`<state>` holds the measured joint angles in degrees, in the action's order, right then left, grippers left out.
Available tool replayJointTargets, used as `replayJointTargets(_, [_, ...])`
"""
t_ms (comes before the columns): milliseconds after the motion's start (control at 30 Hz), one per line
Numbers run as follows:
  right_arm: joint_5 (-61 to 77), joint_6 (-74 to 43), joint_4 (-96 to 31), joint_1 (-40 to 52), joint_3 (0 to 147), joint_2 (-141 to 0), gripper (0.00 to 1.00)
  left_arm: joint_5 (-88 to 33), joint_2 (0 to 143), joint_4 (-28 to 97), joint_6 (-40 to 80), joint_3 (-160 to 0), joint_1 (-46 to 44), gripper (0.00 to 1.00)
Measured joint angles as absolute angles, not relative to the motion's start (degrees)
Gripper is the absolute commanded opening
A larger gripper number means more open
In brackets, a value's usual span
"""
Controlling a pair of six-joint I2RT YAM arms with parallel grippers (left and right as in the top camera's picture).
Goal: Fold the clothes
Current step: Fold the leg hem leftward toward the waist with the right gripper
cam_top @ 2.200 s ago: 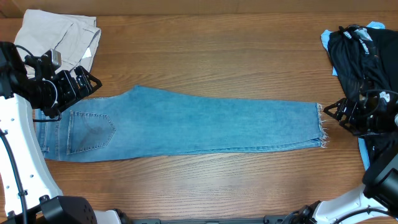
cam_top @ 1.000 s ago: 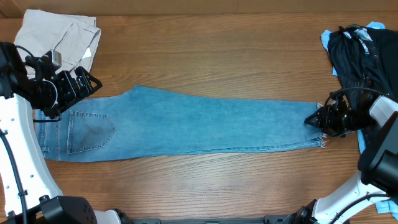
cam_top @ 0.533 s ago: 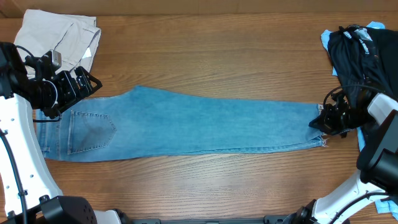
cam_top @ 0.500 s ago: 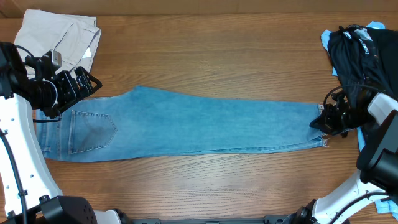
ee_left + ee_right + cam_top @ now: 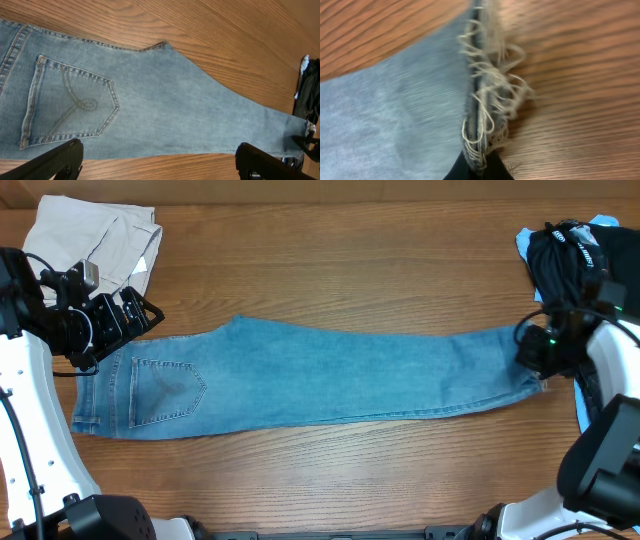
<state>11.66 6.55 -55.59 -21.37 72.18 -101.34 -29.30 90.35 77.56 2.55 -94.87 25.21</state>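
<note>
The frayed hem needs to move toward the pocket next, carried by my right gripper. Then it should go over the lower leg (image 5: pixel 388 377).
The clothes, a pair of light blue jeans (image 5: pixel 330 375), lie stretched left to right across the wooden table (image 5: pixel 330 270), one back pocket (image 5: pixel 165 390) showing near the waist. My right gripper (image 5: pixel 530 352) is shut on the frayed hem (image 5: pixel 485 100) at the right end. In the right wrist view the denim edge and loose threads are pinched between the dark fingertips (image 5: pixel 495 172) at the bottom. My left gripper (image 5: pixel 148 313) hangs open just above the waist end, holding nothing. In the left wrist view its fingers (image 5: pixel 50 162) stand wide apart over the jeans (image 5: pixel 175 110).
A crumpled beige garment (image 5: pixel 95 240) lies at the back left corner. A pile of black clothing (image 5: pixel 575 265) over something light blue (image 5: pixel 527 242) sits at the far right, just behind my right arm.
My right gripper has closed on the frayed hem and pulled it right and toward the back. The whole pair of jeans slid to the right. The left arm has not moved.
</note>
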Motion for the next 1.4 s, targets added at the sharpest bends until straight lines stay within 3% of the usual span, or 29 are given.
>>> replayJointTargets(467, [5.3,-1.9,-58.3,-4.5,72.2,-101.2,0.04,-29.3,90.3,77.6,2.5,-94.9,25.2,1.0])
replayJointTargets(867, [12.3,-6.8,-62.4,4.1,72.2,-101.2,0.04,-29.3,90.3,77.6,2.5,-94.9,25.2,1.0])
replayJointTargets(1400, [16.5,-16.9,-55.8,13.5,72.2,-101.2,0.04,-29.3,90.3,77.6,2.5,-94.9,25.2,1.0])
